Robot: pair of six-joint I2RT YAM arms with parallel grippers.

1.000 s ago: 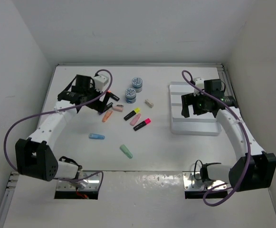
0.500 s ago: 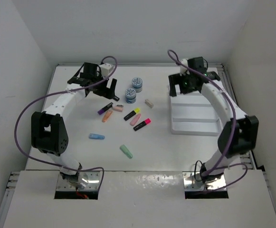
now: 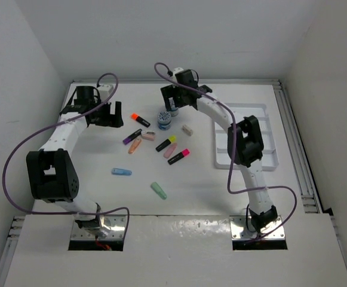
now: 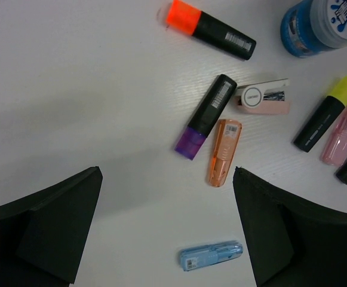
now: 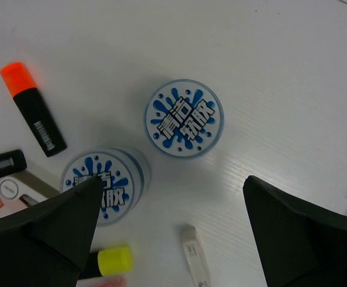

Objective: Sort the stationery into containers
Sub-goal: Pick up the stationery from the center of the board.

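The far blue-white pot (image 3: 172, 108) still stands below my right gripper's open fingers, so next they go down to either side of the pot, then close.
The stationery lies loose mid-table: an orange-ended marker (image 3: 140, 119), a purple-ended marker (image 3: 131, 137), an orange stub (image 3: 135, 146), a yellow-ended marker (image 3: 166, 143), a pink-ended marker (image 3: 178, 156), a blue stub (image 3: 121, 172) and a green stub (image 3: 158, 191). My left gripper (image 3: 109, 113) hangs open left of them, with bare table between its fingers; its wrist view shows the purple-ended marker (image 4: 206, 116) and blue stub (image 4: 211, 256). My right gripper (image 3: 174, 99) is open above two blue-white pots (image 5: 184, 118) (image 5: 104, 185). The white tray (image 3: 266, 143) sits at the right.
A beige block (image 3: 187, 130) lies right of the near pot (image 3: 164, 120). A pink-and-white piece (image 4: 263, 98) and a pink stub (image 4: 341, 133) lie among the markers. The right arm stretches across the tray's left part. Walls close the table on three sides.
The right gripper swung left from over the tray to above the pots. The left gripper drew back left, uncovering the orange-ended marker. Both stayed open.
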